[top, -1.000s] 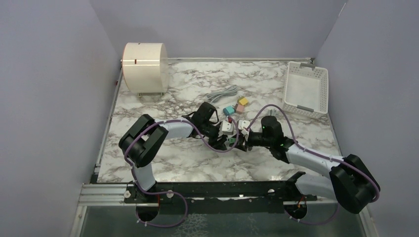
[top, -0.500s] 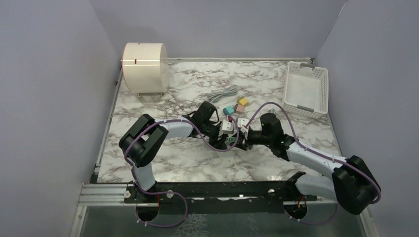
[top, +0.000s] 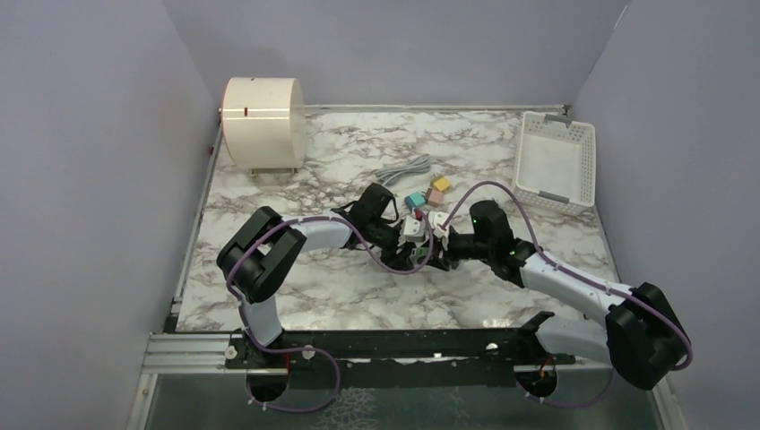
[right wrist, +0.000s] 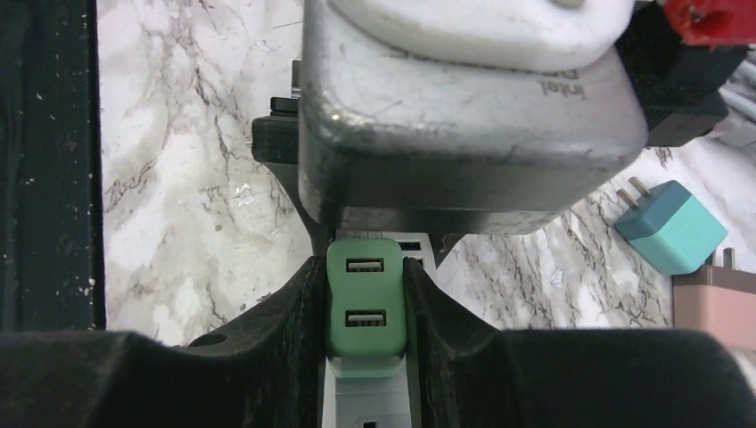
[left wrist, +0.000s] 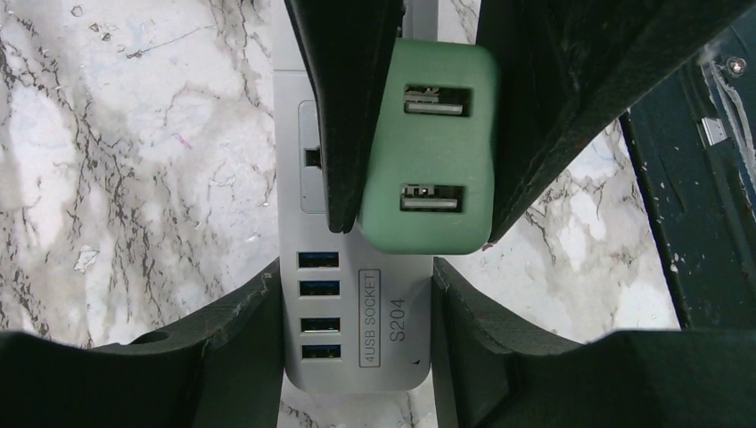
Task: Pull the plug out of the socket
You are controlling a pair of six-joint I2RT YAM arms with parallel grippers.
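Observation:
I will raise my right gripper, move it outward and bring it down between teal plug and grey cable to release, as my left gripper holds the socket strip.
A grey socket strip point(left wrist: 357, 312) marked "4USB SOCKET S204" is held a little above the marble table, with a green two-port USB plug point(left wrist: 428, 152) standing in it. My left gripper point(left wrist: 357, 330) is shut on the strip's end, its fingers against both sides. My right gripper point(right wrist: 365, 308) is shut on the green plug point(right wrist: 364, 303), its fingers pressed to both sides. In the top view both grippers meet at mid-table around the strip point(top: 414, 235), left gripper point(top: 401, 244), right gripper point(top: 436, 249). The plug's prongs are hidden.
A teal plug point(top: 413, 201), a pink plug point(top: 434, 196) and a yellow one point(top: 441, 183) lie just behind the grippers. A grey cable point(top: 401, 168) lies farther back. A white basket point(top: 554, 161) stands at back right, a cream cylinder point(top: 262, 111) at back left.
My right arm has risen a little. The left arm has hardly moved.

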